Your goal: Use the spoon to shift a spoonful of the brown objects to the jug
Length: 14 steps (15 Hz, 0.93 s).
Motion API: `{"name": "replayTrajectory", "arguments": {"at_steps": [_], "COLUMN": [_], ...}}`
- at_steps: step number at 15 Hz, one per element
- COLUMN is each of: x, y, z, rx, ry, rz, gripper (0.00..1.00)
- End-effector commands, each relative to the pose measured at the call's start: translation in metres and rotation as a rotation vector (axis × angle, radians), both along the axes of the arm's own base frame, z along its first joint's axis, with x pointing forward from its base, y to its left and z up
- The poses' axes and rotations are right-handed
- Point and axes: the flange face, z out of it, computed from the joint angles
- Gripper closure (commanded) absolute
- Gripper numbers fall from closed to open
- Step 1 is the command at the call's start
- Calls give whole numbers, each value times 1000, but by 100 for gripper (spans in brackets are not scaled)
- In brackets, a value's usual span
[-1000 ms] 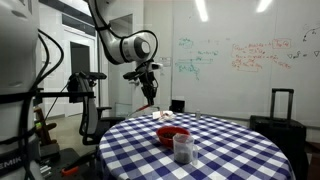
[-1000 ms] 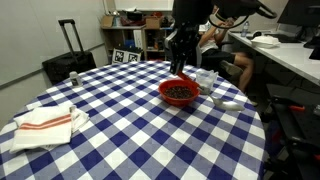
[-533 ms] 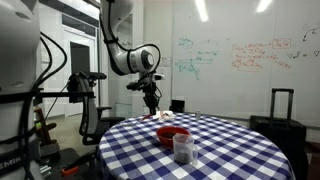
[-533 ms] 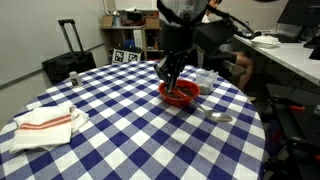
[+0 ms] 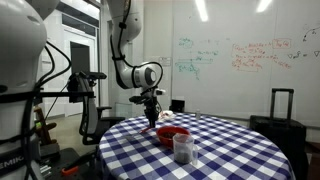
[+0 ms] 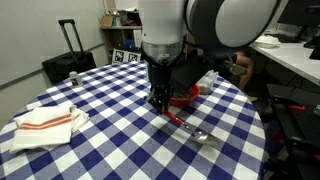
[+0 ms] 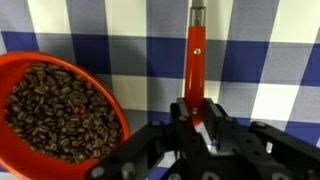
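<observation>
The handle's gripped end is still raised, so my gripper needs to lower the handle next onto the checked tabletop beside the red bowl just below and let go.
My gripper is low over the checked table, just beside the red bowl. It is shut on the handle of the long red spoon, whose metal end rests near the tablecloth. In the wrist view the red handle runs straight out from between the fingers. The red bowl full of brown beans lies to the left. The clear jug stands in front of the red bowl in an exterior view, apart from the gripper.
A folded white and orange towel lies on the blue-and-white checked table. A dark suitcase stands beyond the table. A whiteboard wall is behind, and a stand with equipment is beside the table.
The arm has come down beside the red bowl. The spoon has travelled with it, its metal end coming down.
</observation>
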Motion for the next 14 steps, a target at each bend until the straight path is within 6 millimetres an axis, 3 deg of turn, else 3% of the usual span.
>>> {"name": "replayTrajectory", "arguments": {"at_steps": [1,7,8,9,14], "x": [13,18,19,19,7], "y": [9,11,10,9,-7], "z": [-24,-48,-46,-44,-14], "rx": [5,10,11,14,29], "ry": [18,26,20,19,47], "rz": [-16,-40,-49,-48,-40], "gripper": [95,95,55,54,19]}}
